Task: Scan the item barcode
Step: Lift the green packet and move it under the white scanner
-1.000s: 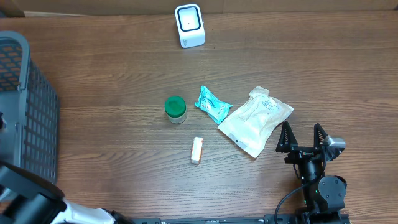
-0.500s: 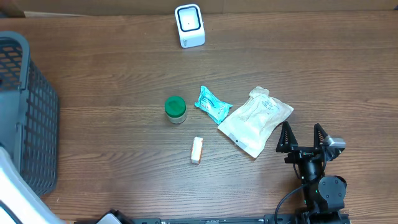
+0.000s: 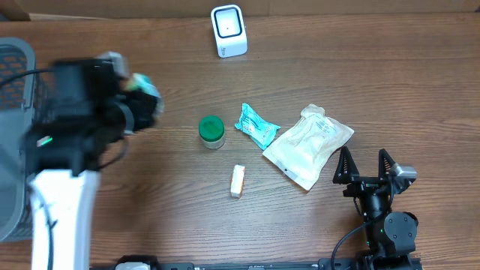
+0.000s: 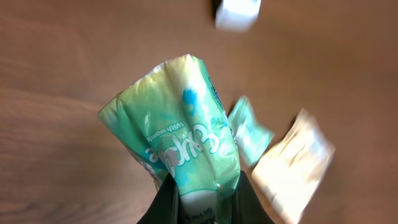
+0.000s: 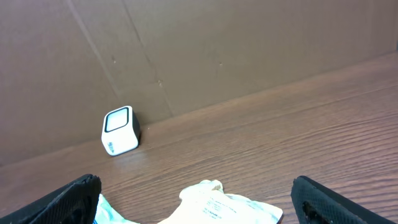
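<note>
My left gripper holds its packet. Next it needs to swing to the right in the overhead view, then lower the packet onto the open wood between the teal packet and the white tube.
A green and white soft packet (image 4: 186, 137) with printed lettering is clamped between my left gripper's (image 4: 202, 194) black fingers. It hangs above the bare wood, well off the table. In the overhead view that gripper (image 3: 142, 101) is blurred, over the table's left side, beside the basket. The white barcode scanner (image 3: 229, 30) stands at the far edge with its dark-framed window in view; it also shows at the top of the left wrist view. My right gripper (image 3: 365, 161) rests open at the front right, nothing between its fingers.
A dark mesh basket (image 3: 13, 56) stands at the left edge. Mid-table lie a green-lidded jar (image 3: 211, 131), a teal packet (image 3: 257, 125), a white pouch (image 3: 307, 145) and a small white tube (image 3: 238, 181). A cardboard wall (image 5: 217, 43) backs the table.
My left arm has swung up from the front left corner to above the table's left side, carrying the green packet. The right arm has not moved.
</note>
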You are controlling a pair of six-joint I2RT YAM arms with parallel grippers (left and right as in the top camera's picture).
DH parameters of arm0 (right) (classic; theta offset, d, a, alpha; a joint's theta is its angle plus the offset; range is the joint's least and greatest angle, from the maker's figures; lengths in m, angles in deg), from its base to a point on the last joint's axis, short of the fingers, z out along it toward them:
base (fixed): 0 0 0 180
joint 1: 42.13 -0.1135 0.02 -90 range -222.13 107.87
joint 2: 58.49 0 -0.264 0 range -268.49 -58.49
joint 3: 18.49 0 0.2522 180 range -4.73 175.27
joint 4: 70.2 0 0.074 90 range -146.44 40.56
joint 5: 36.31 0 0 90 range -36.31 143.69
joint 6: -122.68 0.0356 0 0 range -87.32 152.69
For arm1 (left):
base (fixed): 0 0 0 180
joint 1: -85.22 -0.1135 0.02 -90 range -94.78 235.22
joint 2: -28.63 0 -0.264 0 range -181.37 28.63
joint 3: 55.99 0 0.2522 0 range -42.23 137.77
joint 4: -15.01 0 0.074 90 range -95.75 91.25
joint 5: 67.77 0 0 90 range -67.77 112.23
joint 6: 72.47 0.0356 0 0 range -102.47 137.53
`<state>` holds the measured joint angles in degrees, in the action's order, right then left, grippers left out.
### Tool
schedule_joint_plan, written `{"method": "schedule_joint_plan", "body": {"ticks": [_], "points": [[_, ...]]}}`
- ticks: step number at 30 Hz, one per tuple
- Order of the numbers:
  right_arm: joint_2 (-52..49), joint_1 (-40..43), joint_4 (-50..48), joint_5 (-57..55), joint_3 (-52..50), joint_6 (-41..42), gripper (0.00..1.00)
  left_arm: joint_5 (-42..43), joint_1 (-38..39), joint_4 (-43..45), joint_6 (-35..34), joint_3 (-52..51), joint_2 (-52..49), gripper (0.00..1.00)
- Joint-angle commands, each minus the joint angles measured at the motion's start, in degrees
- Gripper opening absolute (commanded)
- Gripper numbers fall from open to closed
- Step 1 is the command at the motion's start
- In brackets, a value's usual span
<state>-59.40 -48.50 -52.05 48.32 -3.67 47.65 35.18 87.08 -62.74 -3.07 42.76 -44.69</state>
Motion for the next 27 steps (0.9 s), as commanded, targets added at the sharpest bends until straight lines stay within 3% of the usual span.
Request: {"method": "schedule_joint_plan", "body": {"ticks": [1, 10, 14, 23, 27], "points": [[0.2, 0.07, -0.24, -0.59, -0.57, -0.22, 1.0, -9.97, 10.05, 0.33, 1.38, -4.92, -3.85, 0.04], [0.2, 0.07, -0.22, -0.59, -0.57, -0.22, 1.0, -13.38, 25.18, 1.49, 1.49, -8.13, -18.82, 0.04], [0.2, 0.07, -0.24, -0.59, -0.57, -0.22, 1.0, -12.33, 32.22, 1.7, 6.73, -8.13, -23.15, 0.04], [0.2, 0.07, -0.24, -0.59, -0.57, -0.22, 1.0, -13.6, 35.17, 7.74, 16.28, -8.13, -23.8, 0.04], [0.2, 0.07, -0.24, -0.59, -0.57, -0.22, 1.0, -14.91, 35.06, 10.32, 17.0, -8.13, -24.79, 0.04]]}}
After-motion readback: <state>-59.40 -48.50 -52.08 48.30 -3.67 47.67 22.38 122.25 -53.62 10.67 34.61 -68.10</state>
